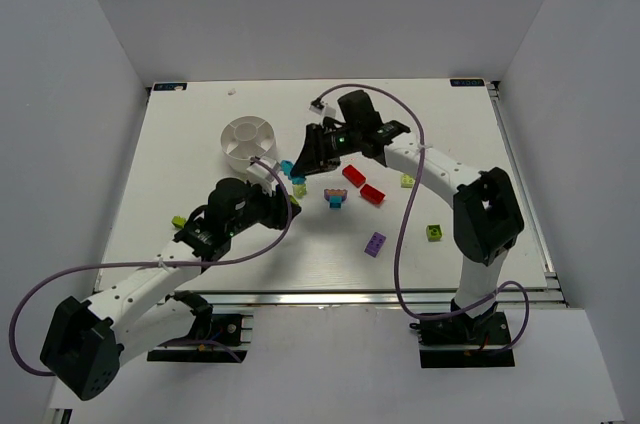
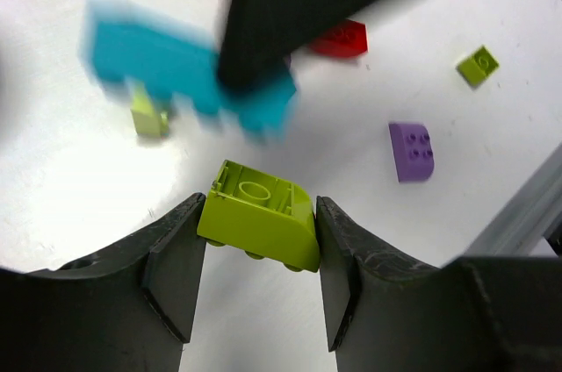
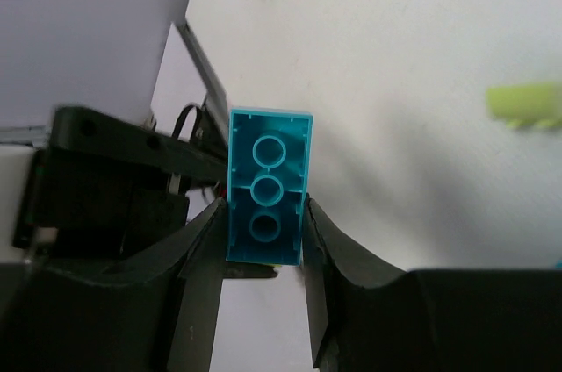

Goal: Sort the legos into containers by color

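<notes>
The right gripper swings over, outward and to its left in the top view, to the dish's empty section (image 1: 265,135) next and releases the cyan brick there.
My left gripper (image 2: 259,218) is shut on a lime-green brick (image 2: 260,225), studs down, held above the table. In the top view it (image 1: 287,201) sits just below the dish. My right gripper (image 3: 263,218) is shut on a long cyan brick (image 3: 268,186), hollow underside toward the camera. In the top view it (image 1: 297,164) hangs right of the round white divided dish (image 1: 246,139), with the cyan brick (image 1: 287,167) at its tip. The cyan brick also shows blurred in the left wrist view (image 2: 189,74).
Two red bricks (image 1: 353,175) (image 1: 372,193), a purple-and-cyan piece (image 1: 336,201), a purple brick (image 1: 375,243) and lime bricks (image 1: 435,232) (image 1: 407,181) (image 1: 179,221) lie on the white table. The two grippers are close together. Grey walls stand on both sides.
</notes>
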Robot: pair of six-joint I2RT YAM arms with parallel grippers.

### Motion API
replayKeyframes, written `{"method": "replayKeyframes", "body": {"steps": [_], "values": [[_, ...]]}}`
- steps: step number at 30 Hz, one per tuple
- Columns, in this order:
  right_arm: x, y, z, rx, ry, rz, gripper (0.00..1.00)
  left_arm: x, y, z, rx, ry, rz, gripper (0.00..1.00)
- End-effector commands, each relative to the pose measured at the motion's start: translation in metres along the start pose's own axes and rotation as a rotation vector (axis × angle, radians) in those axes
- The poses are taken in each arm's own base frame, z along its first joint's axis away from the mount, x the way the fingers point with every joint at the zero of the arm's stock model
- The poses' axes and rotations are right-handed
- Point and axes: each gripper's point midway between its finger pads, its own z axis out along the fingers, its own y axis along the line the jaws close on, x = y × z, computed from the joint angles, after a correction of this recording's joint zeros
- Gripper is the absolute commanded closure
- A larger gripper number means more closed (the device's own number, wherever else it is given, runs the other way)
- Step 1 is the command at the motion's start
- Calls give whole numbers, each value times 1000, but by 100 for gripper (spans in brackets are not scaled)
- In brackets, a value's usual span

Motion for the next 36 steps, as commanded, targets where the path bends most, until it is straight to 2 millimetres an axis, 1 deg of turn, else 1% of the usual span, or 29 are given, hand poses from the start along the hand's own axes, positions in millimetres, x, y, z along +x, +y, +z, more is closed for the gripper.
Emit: {"method": "replayKeyframes", "body": {"steps": [1,2,4,7,8,10,11,12,13,14,15,16,17,18,19,20,21,22,23,24,25,26,28,29,30,33,35,36], "values": [[-62,7,-22,-27,-180,-178,100,23,-4,-11,14,76,-22,79],[-69,7,-25,-33,-197,-217,100,25,-1,-14,-4,81,-23,79],[-73,6,-25,-28,-206,-231,100,25,1,-15,-15,84,-25,79],[-85,3,-26,-14,-244,-301,100,26,5,-17,-50,89,-58,79],[-92,0,-27,10,-270,-350,100,25,7,-18,-65,88,-72,79],[-105,-2,-27,34,-322,-424,100,16,10,-19,-103,67,-111,79],[-114,-6,-28,63,-356,-448,100,15,13,-20,-122,70,-128,80],[-127,-5,-28,69,-405,-501,100,12,17,-21,-149,66,-147,80],[-133,-7,-28,78,-431,-516,100,-2,21,-22,-187,37,-178,80],[-139,-7,-27,82,-456,-528,100,-8,28,-24,-230,22,-192,80],[-146,-11,-25,93,-482,-517,100,-10,37,-27,-276,29,-215,80],[-156,-3,-26,70,-532,-540,100,-29,38,-30,-298,-8,-244,80],[-160,-2,-25,58,-553,-538,100,-38,46,-33,-345,-27,-262,80],[-163,-5,-19,51,-567,-528,100,-40,59,-39,-400,-18,-293,80],[-169,5,-16,13,-605,-543,100,-62,61,-44,-416,-59,-323,80],[-170,7,-12,-10,-617,-551,100,-65,67,-48,-442,-54,-345,80],[-171,2,-3,-22,-622,-552,100,-74,80,-55,-483,-75,-376,80],[-175,11,0,-53,-656,-591,100,-80,86,-58,-504,-84,-412,80],[-175,11,6,-64,-659,-609,100,-98,86,-63,-497,-113,-427,80],[-176,6,15,-71,-656,-625,100,-101,96,-69,-526,-116,-447,80],[-175,9,22,-81,-657,-648,100,-106,99,-71,-534,-125,-463,80],[-177,12,26,-88,-670,-705,100,-117,99,-74,-530,-143,-467,80],[-179,6,39,-86,-680,-759,100,-125,103,-77,-536,-161,-487,80],[-184,11,39,-90,-710,-817,100,-130,103,-78,-535,-165,-491,80],[-184,6,46,-90,-715,-835,100,-132,105,-79,-540,-170,-498,80],[-187,3,54,-95,-755,-927,100,-136,106,-80,-538,-186,-507,80],[-185,-4,60,-102,-766,-957,100,-141,107,-83,-533,-212,-519,80],[-187,0,58,-112,-797,-992,100,-141,106,-83,-529,-217,-523,80]]}}
